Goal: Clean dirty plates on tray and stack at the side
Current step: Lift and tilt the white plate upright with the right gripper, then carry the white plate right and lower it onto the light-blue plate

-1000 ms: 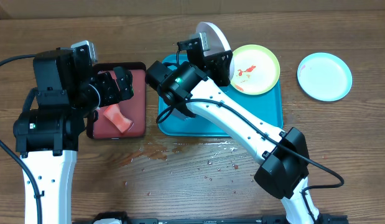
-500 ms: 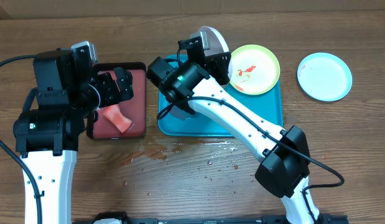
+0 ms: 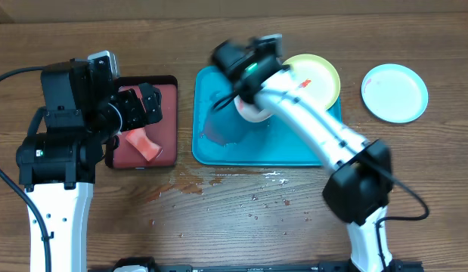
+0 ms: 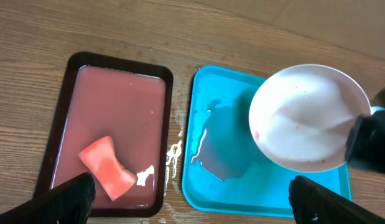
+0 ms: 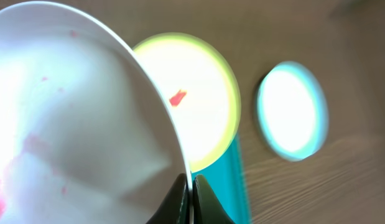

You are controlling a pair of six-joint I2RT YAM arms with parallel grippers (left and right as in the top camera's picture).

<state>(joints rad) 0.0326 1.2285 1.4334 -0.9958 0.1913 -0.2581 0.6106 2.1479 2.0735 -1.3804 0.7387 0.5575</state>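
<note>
My right gripper carries the white plate over the light blue plate next, lowers it on top and releases, since the blue one already lies beside the tray.
My right gripper is shut on the rim of the white plate, which shows faint red smears. In the overhead view the white plate hangs over the teal tray, mostly hidden under my blurred right arm. The left wrist view shows the white plate tilted above the tray. The yellow-green plate, smeared red, lies on the tray's far right corner. On the bare table to the right is the light blue plate. My left gripper stands open and empty over the red tray.
A black-rimmed red tray with reddish water and a pink sponge sits left of the teal tray. A puddle lies on the teal tray's left half. Spilled drops wet the table in front of it.
My right arm has moved mainly to the right, carrying the white plate over the tray. The left arm has not moved.
</note>
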